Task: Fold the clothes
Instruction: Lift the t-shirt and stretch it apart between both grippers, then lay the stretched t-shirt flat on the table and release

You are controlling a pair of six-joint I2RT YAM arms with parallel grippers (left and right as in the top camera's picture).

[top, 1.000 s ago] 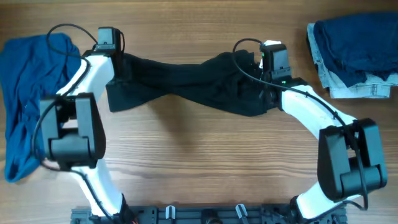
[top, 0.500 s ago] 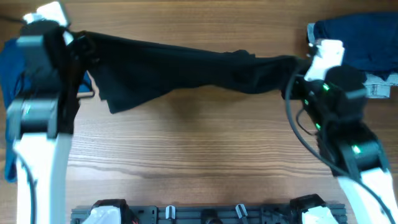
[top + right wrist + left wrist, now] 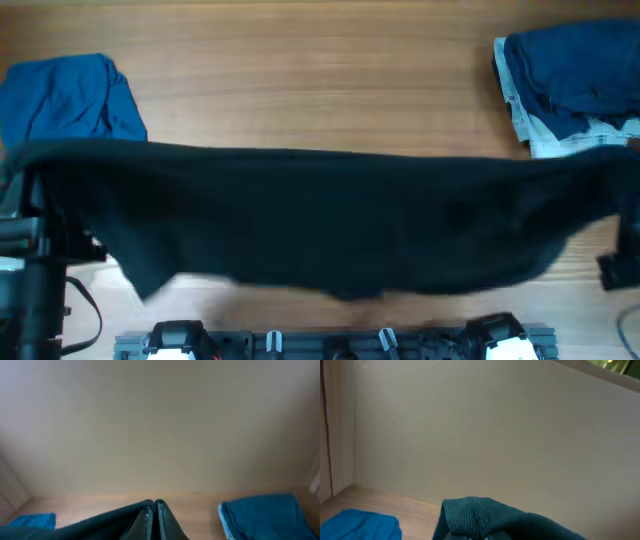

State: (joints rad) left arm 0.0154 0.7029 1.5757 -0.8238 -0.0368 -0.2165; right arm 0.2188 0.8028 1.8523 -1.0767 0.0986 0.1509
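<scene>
The left gripper carries the shirt's end outward and down next and releases it there, since bare table beside the bright-blue garment lies outward of and below the gripper.
The black shirt (image 3: pixel 330 215) is stretched wide and held high above the table, spanning nearly the whole overhead view. My left gripper (image 3: pixel 479 535) is shut on its left end; the cloth (image 3: pixel 485 517) bunches over the jaws. My right gripper (image 3: pixel 154 512) is shut on the right end, with black cloth (image 3: pixel 100 522) trailing off to the left. In the overhead view both grippers show in part at the left and right edges. The bright-blue garment (image 3: pixel 70 95) lies crumpled at the far left of the table and also shows in the left wrist view (image 3: pixel 360 525).
A folded stack of dark-blue and pale denim clothes (image 3: pixel 570 80) lies at the back right; it also shows in the right wrist view (image 3: pixel 265 515). The wooden table (image 3: pixel 300 80) shows behind the shirt. The arm mounts line the front edge (image 3: pixel 330 340).
Both arms have lifted the black shirt off the table and pulled its ends apart. It now hangs taut and much closer to the overhead camera.
</scene>
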